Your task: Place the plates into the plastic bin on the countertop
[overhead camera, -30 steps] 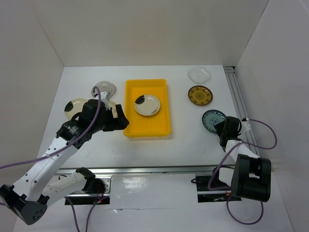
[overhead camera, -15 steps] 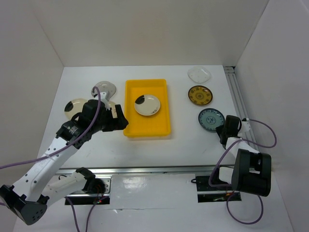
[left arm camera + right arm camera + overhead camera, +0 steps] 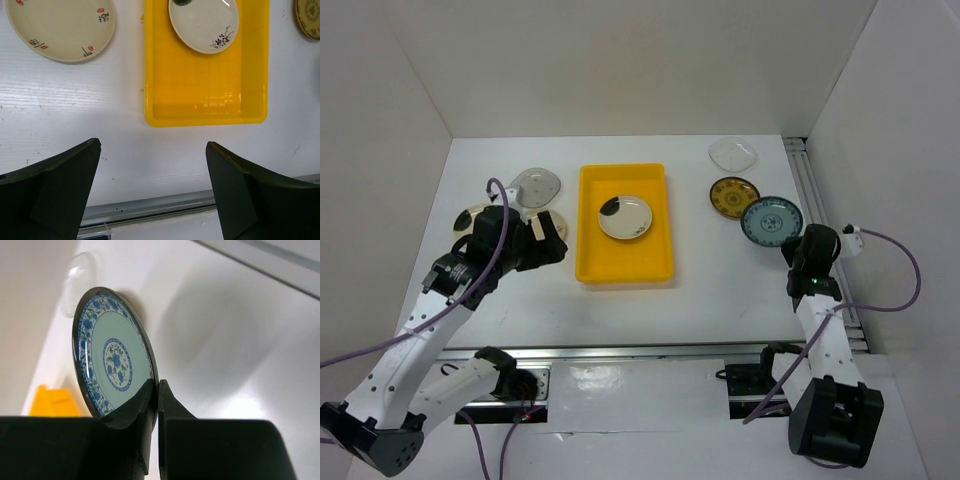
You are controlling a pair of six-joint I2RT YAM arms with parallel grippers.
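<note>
The blue-patterned plate in my right gripper goes across and outward next, then down onto the cream plate in the yellow bin.
The yellow plastic bin lies mid-countertop with one cream, dark-patched plate inside. My right gripper is shut on the rim of a blue-and-white patterned plate, lifted and tilted on edge between the fingers. A brown-and-gold plate and a clear plate lie behind it. My left gripper hangs open and holds nothing, left of the bin. Beside it lie a grey speckled plate and cream plates, partly hidden by the arm.
White walls close in the countertop on three sides. A metal rail runs along the right edge, another along the front. Purple cables trail from both arms.
My right gripper closed on the blue-and-white plate and lifted it up and back off the countertop. The left arm pulled back a little to the left, still open.
</note>
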